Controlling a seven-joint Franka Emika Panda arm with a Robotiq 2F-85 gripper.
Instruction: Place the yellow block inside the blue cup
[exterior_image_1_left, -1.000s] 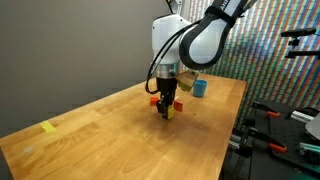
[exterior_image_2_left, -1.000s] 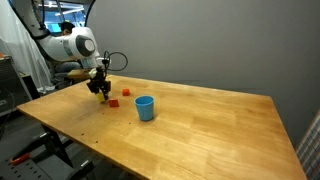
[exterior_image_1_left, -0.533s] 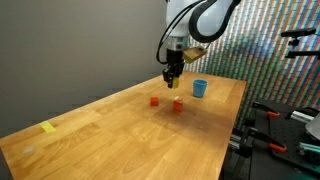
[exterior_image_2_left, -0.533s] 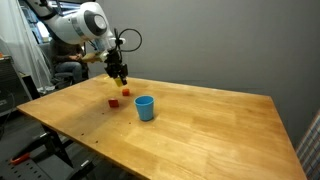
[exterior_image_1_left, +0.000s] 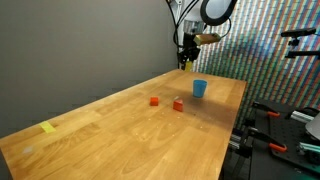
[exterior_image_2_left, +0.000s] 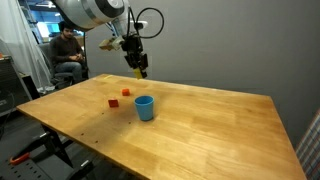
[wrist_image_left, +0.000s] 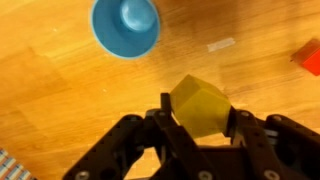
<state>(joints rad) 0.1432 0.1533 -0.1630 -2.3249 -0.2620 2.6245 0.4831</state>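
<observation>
I need to move my gripper across toward the blue cup and down to the cup's opening next, and then open it, because the yellow block is still hanging high beside the cup.
My gripper is shut on the yellow block and holds it high above the wooden table. In both exterior views the gripper hangs in the air above and a little to one side of the blue cup, with the block a small yellow speck between the fingers. The cup stands upright and open. In the wrist view the cup lies at the top, left of the block, and it looks empty.
Two small red blocks lie on the table near the cup; they also show in an exterior view. A flat yellow tape piece lies far off. A person sits behind the table.
The gripper has risen from table height with the yellow block in it and has moved across to a place above the blue cup.
</observation>
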